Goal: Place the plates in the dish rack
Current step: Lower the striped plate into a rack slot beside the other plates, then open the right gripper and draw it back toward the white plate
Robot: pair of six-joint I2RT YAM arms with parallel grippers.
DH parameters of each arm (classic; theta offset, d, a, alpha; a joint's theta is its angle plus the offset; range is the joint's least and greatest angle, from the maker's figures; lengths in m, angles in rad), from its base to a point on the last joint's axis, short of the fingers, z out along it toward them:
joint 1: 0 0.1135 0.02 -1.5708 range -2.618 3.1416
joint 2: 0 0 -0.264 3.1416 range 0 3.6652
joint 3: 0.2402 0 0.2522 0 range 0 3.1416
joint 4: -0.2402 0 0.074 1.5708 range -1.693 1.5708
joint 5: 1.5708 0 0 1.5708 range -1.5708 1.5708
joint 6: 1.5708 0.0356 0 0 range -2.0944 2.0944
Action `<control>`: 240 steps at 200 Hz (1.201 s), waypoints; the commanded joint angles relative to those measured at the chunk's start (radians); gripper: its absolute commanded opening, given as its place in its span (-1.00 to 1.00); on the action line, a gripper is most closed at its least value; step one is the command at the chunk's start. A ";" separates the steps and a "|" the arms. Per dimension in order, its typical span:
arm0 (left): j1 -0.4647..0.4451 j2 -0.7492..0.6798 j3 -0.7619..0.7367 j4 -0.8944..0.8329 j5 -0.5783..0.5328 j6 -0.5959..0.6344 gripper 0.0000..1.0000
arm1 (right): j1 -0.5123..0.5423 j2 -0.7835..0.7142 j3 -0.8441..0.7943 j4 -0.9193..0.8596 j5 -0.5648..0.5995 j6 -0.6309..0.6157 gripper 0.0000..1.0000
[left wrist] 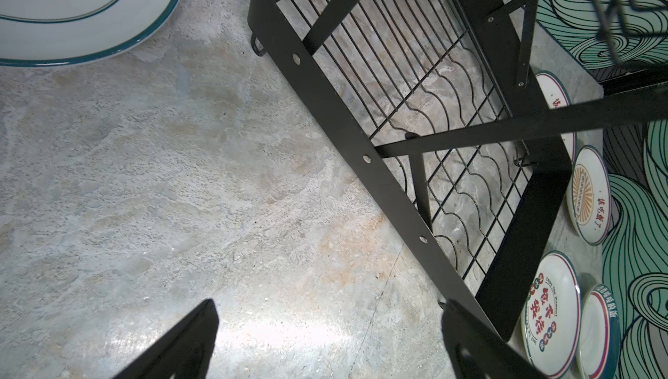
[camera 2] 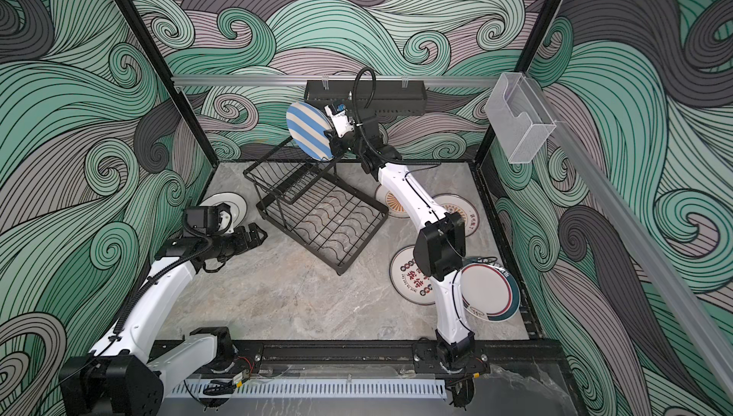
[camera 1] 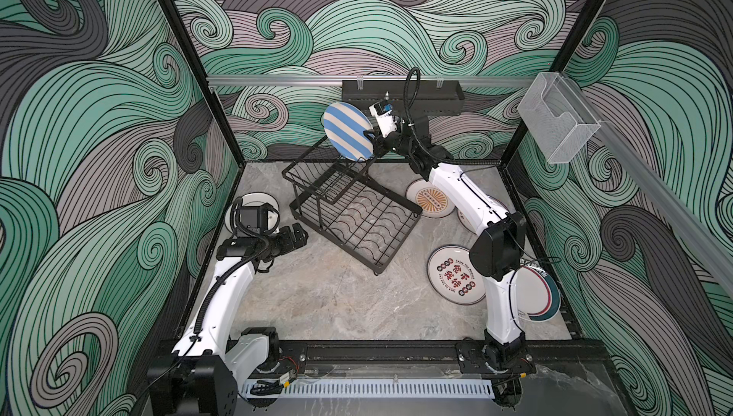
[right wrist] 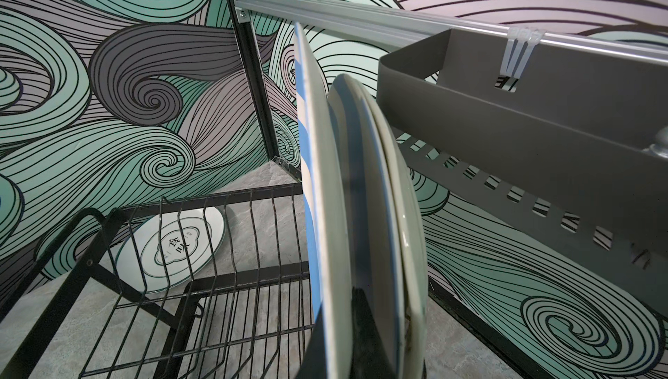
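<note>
My right gripper will go down next toward the rack's raised level below it and let go of the plate's rim there, because the striped plate is already standing on edge.
My right gripper is shut on the rim of a blue-and-cream striped plate. The plate stands on edge in the raised tier of the black wire dish rack. A second pale rim shows right behind it in the right wrist view. Left of the rack, low over the table, my left gripper is open and empty. A teal-rimmed plate lies flat behind it.
Right of the rack lie a sunburst plate, a red-and-black character plate and a teal-and-red rimmed plate, partly under my right arm. A black perforated tray hangs on the back rail. A clear box hangs on the right wall.
</note>
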 commanded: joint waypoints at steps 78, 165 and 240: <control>0.007 -0.007 0.029 -0.038 -0.027 0.014 0.97 | 0.006 0.079 0.091 0.017 0.032 0.022 -0.91; 0.012 0.020 0.054 -0.048 -0.061 0.012 0.97 | 0.020 0.013 0.083 -0.044 0.032 0.003 0.12; 0.026 0.056 0.140 -0.062 -0.208 0.008 0.97 | 0.007 -0.249 -0.103 -0.230 0.056 0.012 0.68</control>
